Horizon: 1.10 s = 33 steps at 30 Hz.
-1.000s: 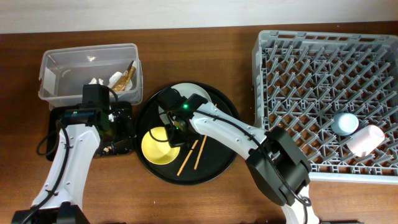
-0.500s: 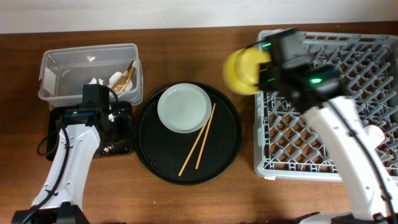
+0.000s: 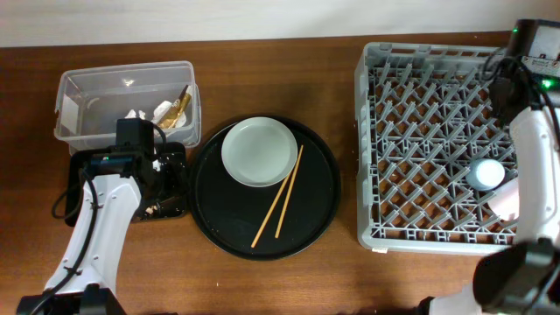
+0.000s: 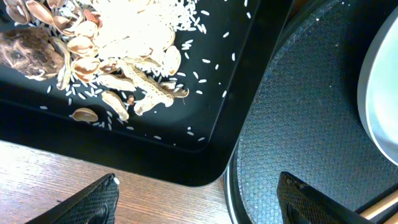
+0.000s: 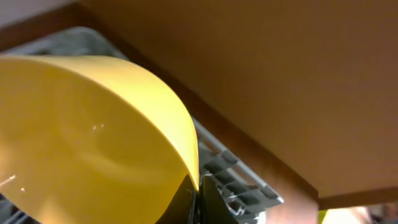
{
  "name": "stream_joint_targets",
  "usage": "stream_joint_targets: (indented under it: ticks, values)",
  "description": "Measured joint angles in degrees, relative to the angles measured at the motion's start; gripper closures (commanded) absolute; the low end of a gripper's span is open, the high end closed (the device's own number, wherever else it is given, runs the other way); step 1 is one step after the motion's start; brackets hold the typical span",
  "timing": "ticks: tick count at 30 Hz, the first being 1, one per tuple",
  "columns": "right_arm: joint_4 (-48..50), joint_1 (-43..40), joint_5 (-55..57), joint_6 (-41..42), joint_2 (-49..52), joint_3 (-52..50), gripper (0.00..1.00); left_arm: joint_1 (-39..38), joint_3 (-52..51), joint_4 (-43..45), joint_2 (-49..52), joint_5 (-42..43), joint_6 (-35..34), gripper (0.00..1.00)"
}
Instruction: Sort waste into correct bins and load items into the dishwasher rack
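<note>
I should next move my right gripper down and to the left in the overhead view, onto the rack's far wires past the light blue cup, because they are empty.
My right gripper is shut on the rim of the small yellow bowl, held over the far right corner of the grey dishwasher rack; the overhead view hides the bowl behind the right arm. The light blue cup and pink cup lie in the rack. The grey-green plate and the chopsticks rest on the round black tray. My left gripper is open and empty over the corner of the shallow black tray, which holds food scraps.
The clear tub at the back left holds crumpled white paper and the gold foil wrapper. The round black tray's rim lies right beside the shallow black tray. Bare wood separates the round tray and the rack.
My right arm lifted the yellow bowl off the round tray and carried it right, across to the rack's far right corner. The left arm has not moved.
</note>
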Motion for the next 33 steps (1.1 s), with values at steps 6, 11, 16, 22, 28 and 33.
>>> stream_joint_targets:
  ticks: [6, 11, 16, 22, 28, 33]
  values:
    - [4.9, -4.4, 3.0, -3.0, 9.0, 0.0, 0.96, 0.0, 0.0, 0.0, 0.0, 0.0, 0.0, 0.19]
    - [7.2, -4.6, 3.6, -3.4, 15.3, 0.0, 0.96, 0.0, 0.0, 1.2, 0.0, 0.0, 0.0, 0.19]
    - [7.8, -4.4, 4.5, -3.3, 18.1, 0.0, 0.96, 0.0, 0.0, 1.9, 0.0, 0.0, 0.0, 0.19]
    - [4.8, -3.0, 4.5, -2.4, 18.1, 0.0, 0.96, 0.0, 0.0, 1.9, 0.0, 0.0, 0.0, 0.19]
    - [-2.7, -1.6, -0.1, -1.1, 18.2, 0.1, 0.96, 0.0, 0.0, 1.9, 0.0, 0.0, 0.0, 0.19]
    - [-7.5, -0.3, -7.0, -1.2, 18.5, 0.0, 0.92, 0.0, 0.0, 2.0, 0.0, 0.0, 0.0, 0.19]
